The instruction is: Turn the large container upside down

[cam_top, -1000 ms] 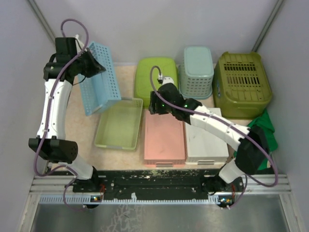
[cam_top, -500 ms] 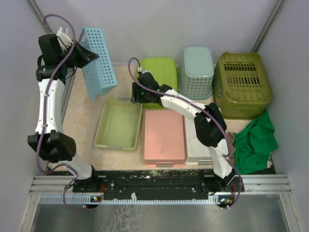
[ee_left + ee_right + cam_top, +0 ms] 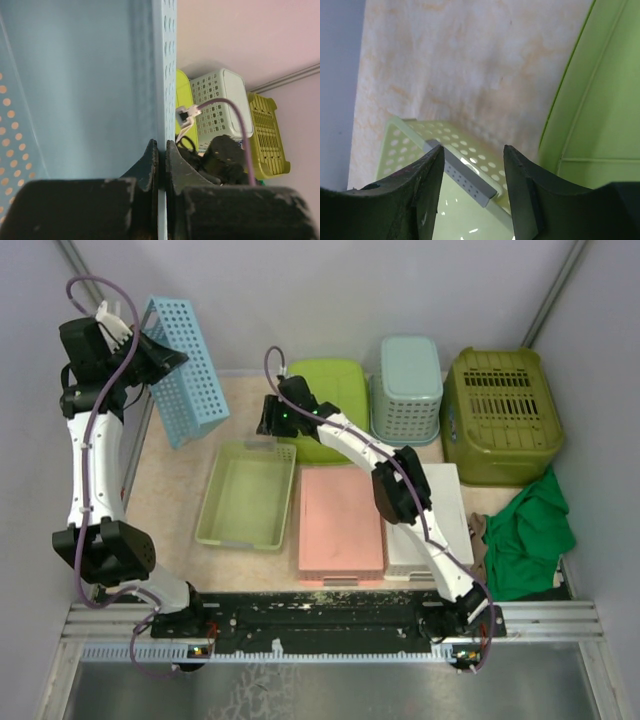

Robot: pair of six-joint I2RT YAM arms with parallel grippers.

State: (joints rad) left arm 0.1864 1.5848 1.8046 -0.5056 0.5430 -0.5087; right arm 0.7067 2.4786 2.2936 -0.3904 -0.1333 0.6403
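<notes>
Next, my left gripper will lower the blue basket (image 3: 185, 370), tipping its open side down, onto bare tabletop by the lime bin, which lies below, and release the basket's side.
The large container, a light green perforated tray (image 3: 245, 498), lies open side up at the left middle of the table. My right gripper (image 3: 268, 425) hangs open just above its far rim, apart from it. In the right wrist view the rim's grey handle strip (image 3: 465, 172) lies below the gap of that gripper (image 3: 473, 150). A blue perforated basket (image 3: 185, 370) is held up on edge at the back left, with my left gripper (image 3: 160, 358) shut on its wall. The left wrist view shows the blue wall (image 3: 90, 85) pinched in that gripper (image 3: 161, 147).
Several containers lie upside down: a lime bin (image 3: 335, 390) right of my right gripper, a teal basket (image 3: 408, 390), an olive basket (image 3: 500, 415), a pink one (image 3: 340, 520) beside the tray and a white one (image 3: 452, 505). A green cloth (image 3: 530, 530) lies at the right. Walls enclose the table.
My left arm has carried the blue basket up and to the left. My right arm has swung left from over the pink container to the tray's far rim, its jaws narrowing slightly.
</notes>
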